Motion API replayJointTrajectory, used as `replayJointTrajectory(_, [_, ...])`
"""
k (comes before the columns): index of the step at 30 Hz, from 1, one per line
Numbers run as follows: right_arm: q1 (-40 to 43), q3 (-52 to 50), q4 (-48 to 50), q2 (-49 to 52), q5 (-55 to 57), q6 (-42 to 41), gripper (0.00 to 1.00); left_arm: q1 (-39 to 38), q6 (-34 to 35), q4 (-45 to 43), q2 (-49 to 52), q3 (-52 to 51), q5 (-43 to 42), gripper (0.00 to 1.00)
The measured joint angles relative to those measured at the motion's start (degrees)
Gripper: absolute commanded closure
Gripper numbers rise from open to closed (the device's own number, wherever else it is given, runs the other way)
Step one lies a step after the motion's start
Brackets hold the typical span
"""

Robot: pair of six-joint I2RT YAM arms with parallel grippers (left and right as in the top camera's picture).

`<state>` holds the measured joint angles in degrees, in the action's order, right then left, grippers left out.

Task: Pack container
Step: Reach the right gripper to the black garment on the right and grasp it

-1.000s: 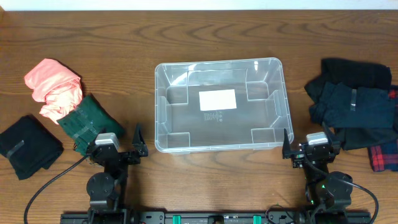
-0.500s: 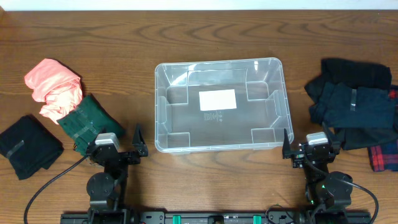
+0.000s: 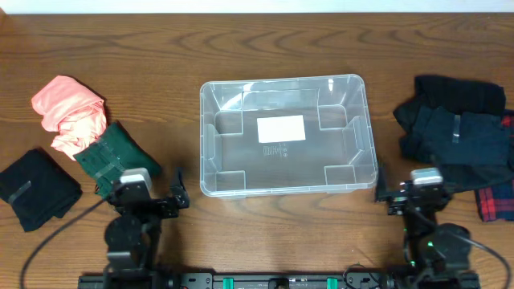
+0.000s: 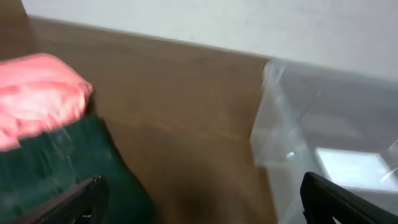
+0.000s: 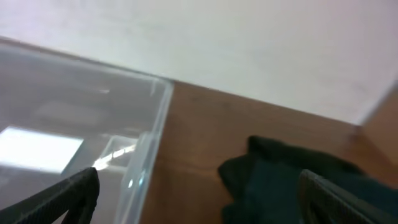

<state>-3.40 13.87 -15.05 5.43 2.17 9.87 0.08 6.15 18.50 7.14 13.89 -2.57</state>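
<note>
Next, my right gripper moves outward and down onto the garment's side by the container, since the dark blue garment lies uppermost on the pile, outward and below.
The clear container (image 3: 207, 136) stands mid-table with a white label on its base and nothing inside. My left gripper (image 3: 180, 189) is open and empty near its front left corner. My right gripper (image 3: 384, 189) is open and empty near its front right corner. The blurred left wrist view shows the open left gripper (image 4: 205, 208), a pink garment (image 4: 37, 93), a dark green garment (image 4: 62, 168) and the container (image 4: 323, 124). The right wrist view shows the open right gripper (image 5: 202, 205), the container (image 5: 81, 124) and dark clothes (image 5: 280, 180).
On the left lie a pink garment (image 3: 68, 112), a dark green garment (image 3: 108, 156) and a black garment (image 3: 36, 189). On the right is a pile of dark clothes (image 3: 454, 132), with a red plaid piece (image 3: 494, 201) at its front.
The right arm has shifted a little to the right. The left arm has shifted slightly left and back. Both grippers stay open and the clothes and container have not moved.
</note>
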Motion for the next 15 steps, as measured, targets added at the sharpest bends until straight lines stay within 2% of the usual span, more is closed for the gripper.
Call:
replayJointTrajectory(4, [0.00,11.93,-5.97,10.58,4.11,-1.01,0.01,0.00,0.07,5.70,9.03,13.60,0.00,0.02])
replayJointTrajectory(8, [0.02,22.80,-13.60,25.33,6.82,-1.53,0.01,0.00,0.90,15.69,21.05,26.45,0.02,0.02])
replayJointTrajectory(13, [2.67,37.29,-23.85,47.58,8.09,-1.53,0.01,0.00,1.77,25.05,34.40,36.24,-0.13,0.02])
replayJointTrajectory(15, [3.28,41.75,-26.34,54.75,8.22,-1.70,0.01,0.00,1.95,25.75,37.66,38.07,-0.44,0.02])
